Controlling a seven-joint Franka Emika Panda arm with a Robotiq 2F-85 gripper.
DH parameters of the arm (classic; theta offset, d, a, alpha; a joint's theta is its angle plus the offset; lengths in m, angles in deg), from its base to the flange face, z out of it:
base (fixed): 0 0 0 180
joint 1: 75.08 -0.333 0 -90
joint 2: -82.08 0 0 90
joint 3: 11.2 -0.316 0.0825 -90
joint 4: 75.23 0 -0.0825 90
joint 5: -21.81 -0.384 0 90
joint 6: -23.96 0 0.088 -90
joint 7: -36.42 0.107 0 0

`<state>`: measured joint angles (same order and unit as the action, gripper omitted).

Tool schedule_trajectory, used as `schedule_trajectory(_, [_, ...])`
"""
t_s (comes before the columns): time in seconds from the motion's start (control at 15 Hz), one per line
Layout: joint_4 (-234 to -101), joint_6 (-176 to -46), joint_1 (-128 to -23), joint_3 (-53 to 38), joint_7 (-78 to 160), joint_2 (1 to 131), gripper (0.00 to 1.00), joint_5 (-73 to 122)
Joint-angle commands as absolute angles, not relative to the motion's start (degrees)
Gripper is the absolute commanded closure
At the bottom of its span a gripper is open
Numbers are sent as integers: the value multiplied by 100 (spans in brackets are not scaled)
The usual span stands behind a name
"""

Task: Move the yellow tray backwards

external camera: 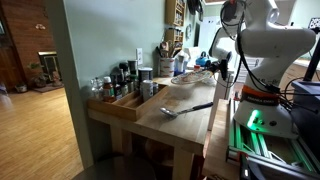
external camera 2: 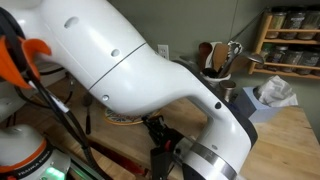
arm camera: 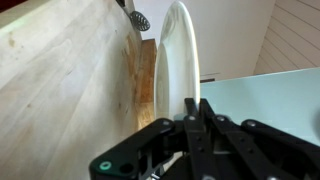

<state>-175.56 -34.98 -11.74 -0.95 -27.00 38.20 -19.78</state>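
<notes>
Next, my gripper turns and moves toward the back wall, then brings the yellow tray (external camera 2: 125, 117) down from above the table to release it there.
In the wrist view the yellow tray (arm camera: 178, 60) shows nearly edge-on as a pale, narrow oval with a thin rim, above the wooden table (arm camera: 60, 70). It casts a shadow on the wood beside it. My gripper (arm camera: 197, 108) has its two dark fingers pressed together at the tray's near rim and appears shut on it. In an exterior view the gripper (external camera: 213, 68) is at the far end of the table. In an exterior view the arm hides most of the scene, and only a sliver of the tray (external camera 2: 125, 117) shows under it.
A long wooden box with bottles (external camera: 125, 92) runs along one table edge. A grey slotted spoon (external camera: 185, 108) lies mid-table, and its head shows in the wrist view (arm camera: 140, 20). A utensil holder (external camera 2: 222, 58), a blue tissue box (external camera 2: 268, 98) and a jar shelf (external camera 2: 295, 40) stand at the back.
</notes>
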Motion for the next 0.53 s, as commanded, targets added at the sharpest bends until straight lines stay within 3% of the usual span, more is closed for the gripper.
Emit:
schedule_trajectory(0.0, [-17968,-3283,-1214,-34,-2512,4019,98,-2402])
schedule_trajectory(0.47, [-18667,-3396,-1228,244,-2233,4189,98,-3737])
